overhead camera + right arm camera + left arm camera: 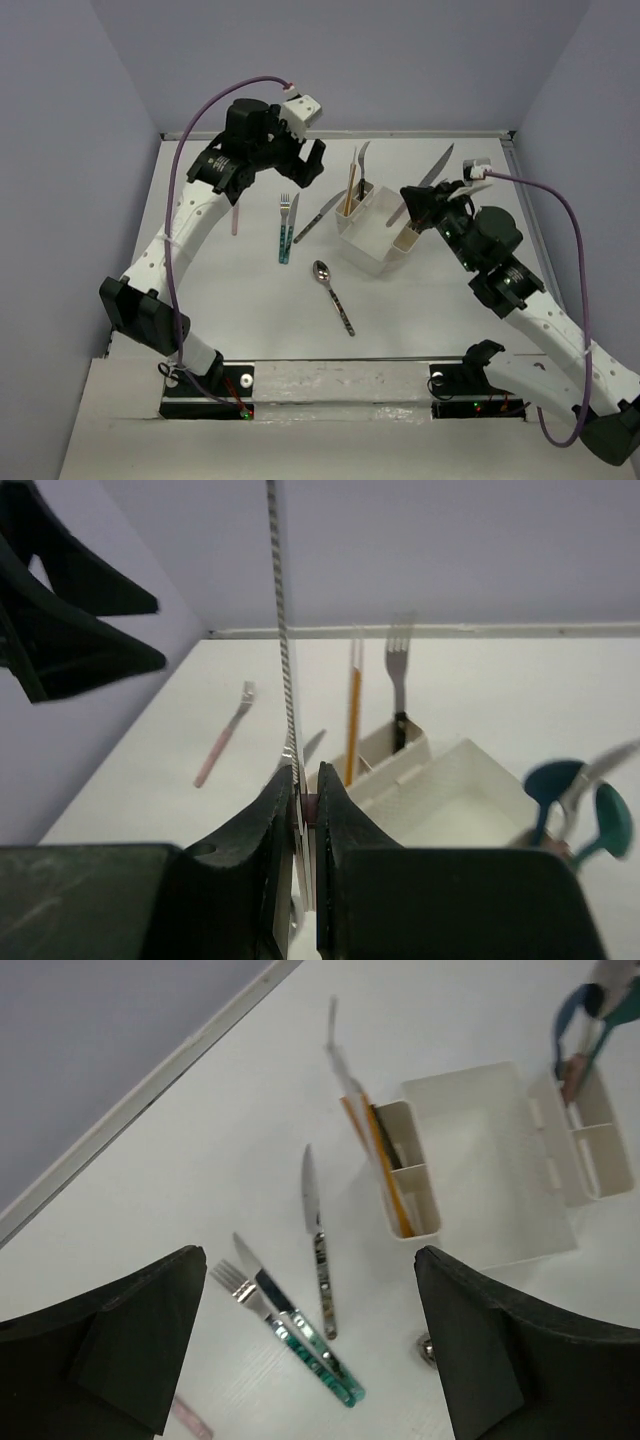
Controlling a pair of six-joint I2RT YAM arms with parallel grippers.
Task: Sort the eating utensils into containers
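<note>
The robot's right gripper needs to lower the knife's pink handle into the near section of the spoons' slot next and release it there, since that section is empty.
The white caddy (372, 240) stands mid-table with an orange chopstick (351, 185) and a fork (400, 670) upright in its left slot and teal spoons (570, 792) in its right slot. My right gripper (415, 207) hovers over the caddy's right end, shut on a pink-handled knife (281, 620) whose serrated blade points up. My left gripper (300, 165) hangs open and empty above the table, just left of the caddy. Below it lie a teal-handled fork (255, 1305) and knife (275, 1300) side by side, and a dark-handled knife (318, 1250). A spoon (331, 293) lies in front of the caddy.
A pink-handled utensil (233, 218) lies at the left beside the left arm. The back wall edge (340, 133) runs close behind the caddy, and side walls close in the table on both sides.
</note>
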